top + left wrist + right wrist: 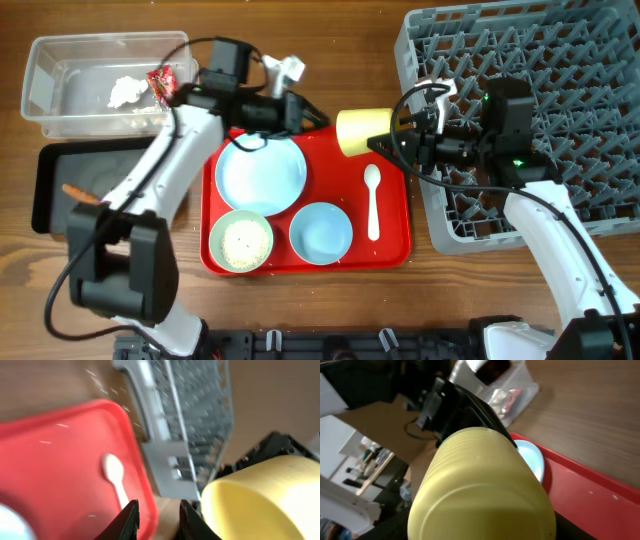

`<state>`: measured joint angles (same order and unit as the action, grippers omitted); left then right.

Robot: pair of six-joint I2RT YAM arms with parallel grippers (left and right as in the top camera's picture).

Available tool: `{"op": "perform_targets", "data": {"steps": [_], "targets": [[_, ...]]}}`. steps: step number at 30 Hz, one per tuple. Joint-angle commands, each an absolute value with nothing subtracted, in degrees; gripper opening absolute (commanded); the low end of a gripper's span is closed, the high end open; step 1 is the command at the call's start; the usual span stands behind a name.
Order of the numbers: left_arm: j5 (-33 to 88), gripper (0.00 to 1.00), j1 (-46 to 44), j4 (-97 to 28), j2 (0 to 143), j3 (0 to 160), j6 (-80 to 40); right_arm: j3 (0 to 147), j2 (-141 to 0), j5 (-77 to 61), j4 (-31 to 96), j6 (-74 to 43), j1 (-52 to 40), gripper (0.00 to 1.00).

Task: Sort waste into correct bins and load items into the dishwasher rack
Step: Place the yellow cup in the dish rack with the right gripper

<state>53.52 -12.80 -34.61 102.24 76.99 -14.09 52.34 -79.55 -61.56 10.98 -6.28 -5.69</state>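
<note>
The right gripper should swing over the rack's end away from the red tray, tip the cup (362, 132) so its opening faces down and lower it to let go, since those wires of the rack are empty.
The small yellow cup (362, 132) hangs on its side above the red tray's far right corner, and my right gripper (397, 135) is shut on it from the rack side. It fills the right wrist view as the yellow cup (480, 485), hiding the fingertips. My left gripper (322, 120) sits just left of the cup. In the left wrist view this gripper (158, 505) is open with nothing between its fingers, and the cup (260, 495) lies to its right. On the red tray lie the white spoon (373, 200), light-blue plate (261, 172), light-blue bowl (321, 232) and a pale bowl (241, 240) holding rice.
The grey dishwasher rack (600, 60) stands at the right. The clear tub (60, 90) at the back left holds a white tissue (125, 92) and a red wrapper (161, 84). The black tray (50, 190) holds a carrot-like stick (80, 193). The red tray (390, 255) lies in the centre.
</note>
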Motion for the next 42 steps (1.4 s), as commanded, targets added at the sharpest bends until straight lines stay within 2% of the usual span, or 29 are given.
{"op": "perform_targets", "data": {"steps": [1, 4, 6, 12, 16, 19, 26, 28, 31, 36, 37, 38, 39, 40, 41, 42], "targets": [[50.24, 0.26, -7.53, -34.81, 97.19, 77.17, -13.72, 53.15, -79.37, -56.12, 11.77, -6.59, -5.76, 0.16], [49.56, 0.26, -4.80, -35.79, 95.31, 77.17, -13.72, 53.25, -78.00, -49.87, 13.43, -6.57, -5.76, 0.15], [45.78, 0.26, -3.75, -38.44, 94.54, 77.17, -13.23, 54.39, -75.66, -40.45, 18.17, -5.69, -5.76, 0.13], [25.36, 0.26, -3.36, -49.17, 94.37, 77.17, -10.72, 69.65, -70.48, -10.59, 45.08, -4.19, -5.74, 0.04], [11.57, 0.25, -3.36, -53.69, 94.37, 77.17, -10.74, 76.34, -70.50, 6.17, 53.89, -4.27, -3.70, 0.04], [8.67, 0.25, -3.36, -55.59, 94.39, 77.17, -10.72, 76.47, -70.85, 7.90, 54.30, -4.27, 3.38, 0.04], [8.67, 0.23, -3.36, -56.03, 94.37, 77.17, -10.72, 76.47, -76.36, 5.10, 51.07, -6.70, 29.85, 0.04], [8.67, 0.23, -3.36, -56.03, 94.37, 77.17, -10.72, 76.47, -79.09, 3.42, 50.37, -8.14, 34.72, 0.04], [8.69, 0.23, -3.38, -56.03, 94.37, 77.17, -10.72, 76.44, -83.44, 1.15, 49.17, -9.17, 38.00, 0.04], [8.71, 0.23, -3.38, -56.27, 94.37, 77.17, -10.72, 76.44, -91.74, -0.32, 46.72, -9.19, 38.33, 0.05], [8.71, 0.23, -3.38, -56.40, 94.37, 77.17, -10.72, 76.44, -92.68, -0.30, 46.39, -9.17, 38.33, 0.10], [8.71, 0.23, -3.42, -56.45, 94.37, 77.17, -10.72, 76.44, -93.82, -0.30, 45.91, -9.17, 38.33, 0.29], [8.73, 0.24, -3.42, -56.45, 94.39, 77.17, -10.72, 76.44, -94.32, -0.34, 45.30, -9.17, 38.33, 0.44], [8.78, 0.25, -3.42, -56.45, 94.39, 77.17, -10.72, 76.44, -94.56, -0.34, 44.47, -9.19, 38.33, 0.50], [8.95, 0.25, -3.42, -56.45, 94.39, 77.17, -10.72, 76.44, -94.56, -0.36, 43.97, -9.19, 38.33, 0.60], [8.95, 0.25, -3.42, -56.45, 94.39, 77.17, -10.72, 76.44, -94.56, -1.02, 43.70, -9.15, 38.33, 0.77]]}}
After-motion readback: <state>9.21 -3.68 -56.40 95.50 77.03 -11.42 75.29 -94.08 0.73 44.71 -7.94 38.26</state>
